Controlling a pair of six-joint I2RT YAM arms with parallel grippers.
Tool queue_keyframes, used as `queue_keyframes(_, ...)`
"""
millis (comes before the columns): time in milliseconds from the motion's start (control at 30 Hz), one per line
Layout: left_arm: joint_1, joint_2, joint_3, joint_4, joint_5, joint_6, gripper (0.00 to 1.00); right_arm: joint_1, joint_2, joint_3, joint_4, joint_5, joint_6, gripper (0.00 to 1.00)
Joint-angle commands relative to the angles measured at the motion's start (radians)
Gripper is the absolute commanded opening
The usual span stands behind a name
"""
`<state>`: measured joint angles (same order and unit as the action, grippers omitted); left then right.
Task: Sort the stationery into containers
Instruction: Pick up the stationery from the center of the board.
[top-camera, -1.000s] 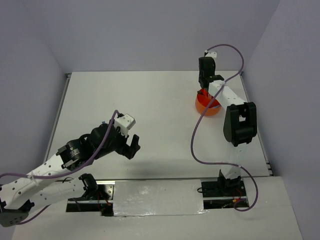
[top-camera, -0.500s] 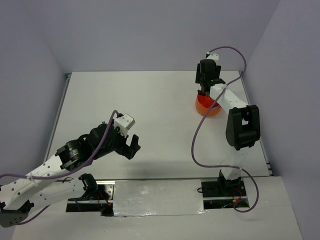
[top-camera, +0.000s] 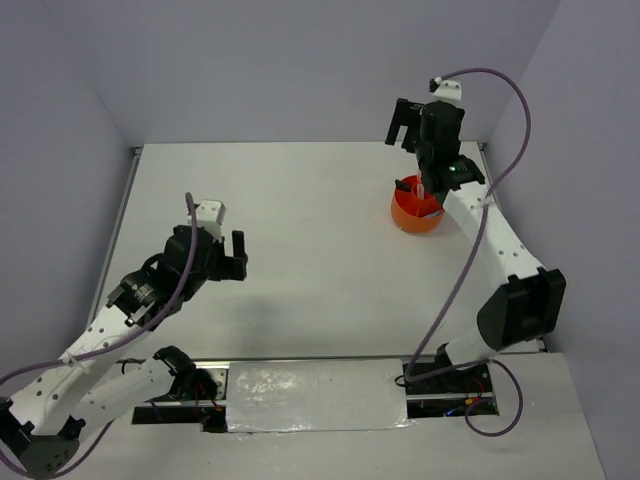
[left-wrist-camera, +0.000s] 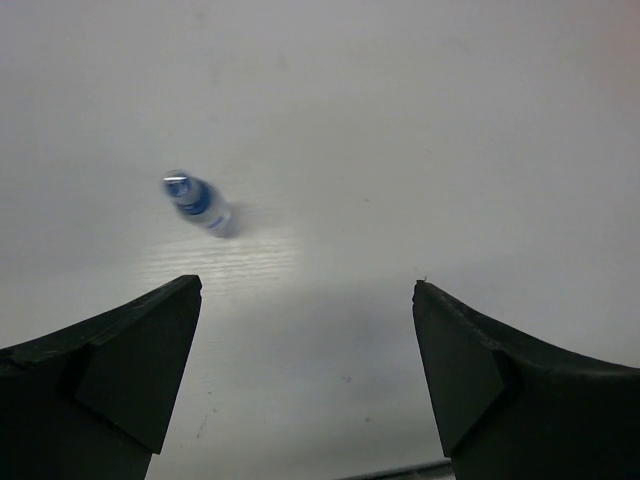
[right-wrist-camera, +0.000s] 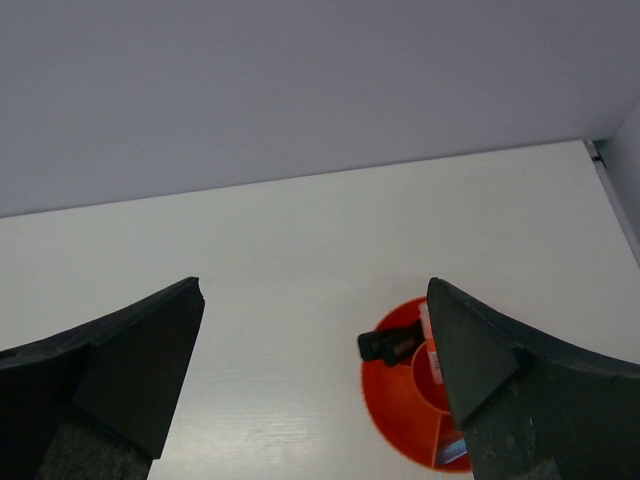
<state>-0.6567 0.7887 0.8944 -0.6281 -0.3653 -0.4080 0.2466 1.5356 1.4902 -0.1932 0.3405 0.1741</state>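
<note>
The blue-capped bottle (left-wrist-camera: 197, 203) is still beyond the left gripper's open fingers, so the left gripper will next turn and lower toward the left in the wrist view and close on the bottle.
The orange tub (top-camera: 415, 220) stands at the far right of the table. In the right wrist view the tub (right-wrist-camera: 395, 405) holds a black highlighter (right-wrist-camera: 388, 345), a white pen (right-wrist-camera: 428, 335) and a light-blue strip (right-wrist-camera: 452, 452). My right gripper (top-camera: 405, 122) hangs open and empty, high above the tub and behind it; its jaws (right-wrist-camera: 315, 290) stand wide apart. A tiny blue-capped bottle (left-wrist-camera: 197, 203) stands upright on the table, ahead and left of my open, empty left gripper (left-wrist-camera: 305, 290). In the top view the left gripper (top-camera: 238, 258) hovers over the table's left half, and the bottle is hidden.
White table (top-camera: 310, 200) with a raised rail along its left edge (top-camera: 122, 215). Lilac walls close in on three sides. The right arm's purple cable (top-camera: 455, 300) loops over the table's right side.
My right gripper opened and rose from the tub to high behind it. The left arm swung left and farther out, its gripper still open.
</note>
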Motion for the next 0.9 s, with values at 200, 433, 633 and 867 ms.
queue_keyframes(200,0.302,0.098,0.044,-0.052,-0.092,-0.25,0.99,0.161,-0.352,-0.28,-0.052,-0.199,0.083,1.0)
queue_keyframes(433,0.319,0.277,0.029,0.028,-0.125,-0.324,0.99,0.35,-0.465,-0.502,-0.015,-0.336,0.153,1.0)
queue_keyframes(633,0.338,0.349,0.035,0.054,-0.198,-0.348,0.99,0.399,-0.508,-0.633,0.009,-0.396,0.179,1.0)
queue_keyframes(867,0.407,0.429,0.011,0.128,-0.112,-0.334,0.91,0.405,-0.565,-0.686,0.014,-0.414,0.191,1.0)
